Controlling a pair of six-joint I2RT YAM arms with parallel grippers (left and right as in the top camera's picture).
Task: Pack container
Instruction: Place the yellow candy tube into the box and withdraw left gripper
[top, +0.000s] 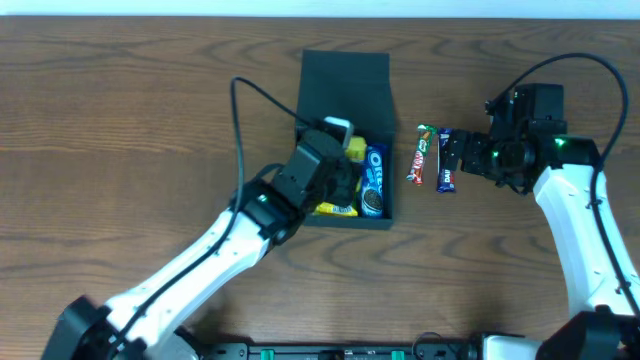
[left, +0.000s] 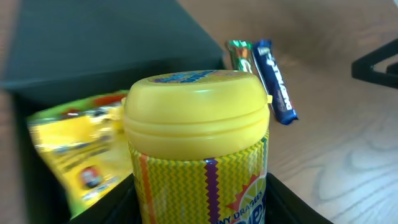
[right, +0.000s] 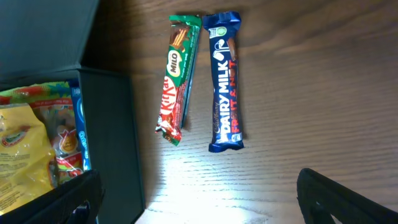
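My left gripper brings the tub down toward the Oreo pack, beside the yellow snack bag, next, since the container is open beneath.
The dark teal container (top: 345, 80) stands open at the table's middle, its lid flap lying back. Inside are a yellow snack bag (top: 335, 209) and a blue Oreo pack (top: 374, 180). My left gripper (top: 340, 150) is shut on a yellow tub with a yellow lid (left: 199, 143), held over the box; the yellow bag (left: 74, 155) shows beside it. A KitKat Milo bar (right: 177, 78) and a blue Dairy Milk bar (right: 225, 81) lie side by side on the table right of the box. My right gripper (right: 199, 199) is open and empty, above the table near them.
The box wall (right: 109, 137) stands just left of my right gripper's fingers. The two bars also show in the overhead view, the KitKat Milo (top: 420, 155) and the Dairy Milk (top: 445, 165). Bare wooden table surrounds the box.
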